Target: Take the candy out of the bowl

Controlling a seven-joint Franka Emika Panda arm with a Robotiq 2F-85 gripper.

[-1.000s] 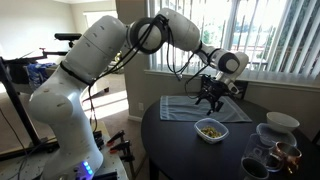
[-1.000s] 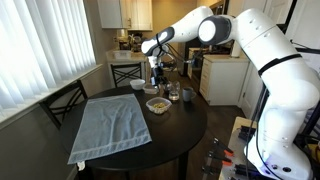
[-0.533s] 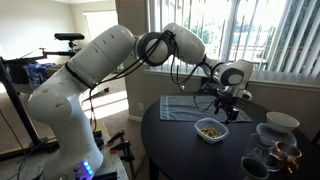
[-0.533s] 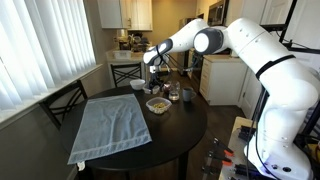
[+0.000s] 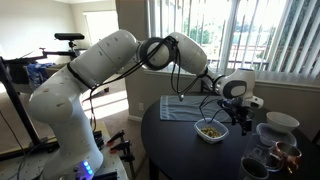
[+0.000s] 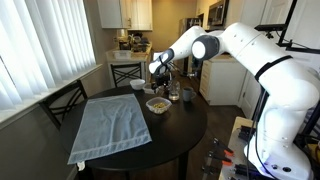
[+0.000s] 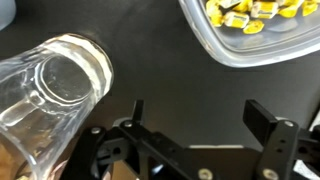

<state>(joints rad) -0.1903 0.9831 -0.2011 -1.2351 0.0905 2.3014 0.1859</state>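
My gripper should next shift toward the bowl, and then it will go down to the bowl's rim that faces the glass vessel.
The small clear plastic bowl point(image 5: 210, 130) with a rounded-square rim sits on the dark round table point(image 5: 185, 150). It shows in both exterior views and at the top right of the wrist view point(image 7: 250, 48). The candy point(image 7: 250, 12), small yellow and brown pieces, lies heaped inside it and shows in an exterior view point(image 5: 209, 127). My gripper point(image 5: 241, 116) hangs just beside the bowl, over the table between bowl and glass point(image 6: 163, 88). In the wrist view the gripper's fingers point(image 7: 200, 112) are spread wide with only bare table between them.
A clear glass vessel point(image 7: 50, 90) stands close to the gripper. A grey mug, a copper mug point(image 5: 270, 158) and a larger round white bowl point(image 5: 281, 122) stand at the table's edge. A grey cloth point(image 6: 112, 124) lies spread on the table. Window blinds back the table.
The gripper has swung from over the bowl to the bowl's side near the glass, and has dropped lower. The bowl and candy have not moved.
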